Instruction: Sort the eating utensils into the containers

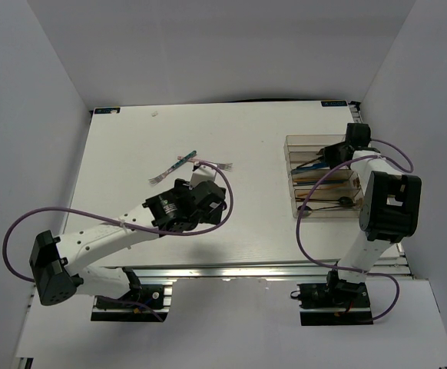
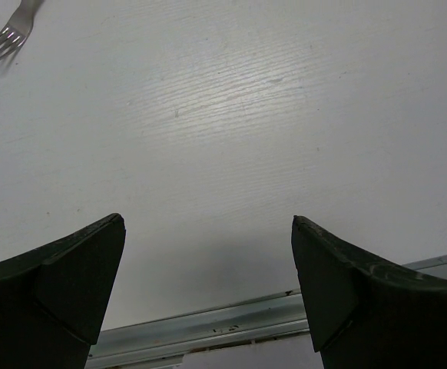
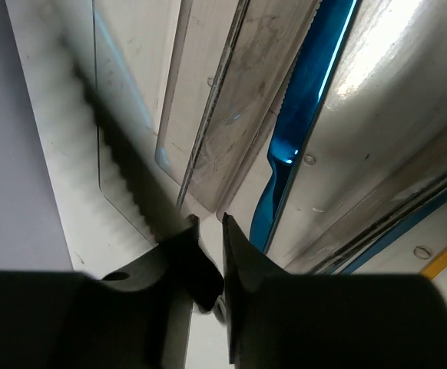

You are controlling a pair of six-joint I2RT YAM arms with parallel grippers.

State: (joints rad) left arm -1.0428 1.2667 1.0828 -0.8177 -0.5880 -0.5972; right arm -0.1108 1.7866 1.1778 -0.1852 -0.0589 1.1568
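The teal-handled fork is farther outward, so my left gripper will move out to it and down onto the fork handle's tine-side end (image 1: 177,165), clear of the pink handle.
A clear brownish tray (image 1: 325,214) stands at the right and holds a blue piece (image 1: 312,164), black spoons (image 1: 339,202) and other utensils. My right gripper (image 1: 332,152) is over the tray's far end. In the right wrist view it (image 3: 206,219) is shut on a black serrated knife (image 3: 112,142), beside the tray's dividers (image 3: 208,92) and the blue piece (image 3: 300,115). A teal-handled fork (image 1: 173,165) and a pink-handled fork (image 1: 213,164) lie mid-table. My left gripper (image 1: 200,178) is just near the forks. It (image 2: 208,231) is open and empty, with one fork's tines (image 2: 4,42) far off.
The metal rail (image 2: 231,319) of the table's near edge shows under my left fingers. White walls close in the table on the left, right and back. Purple cables loop beside both arms.
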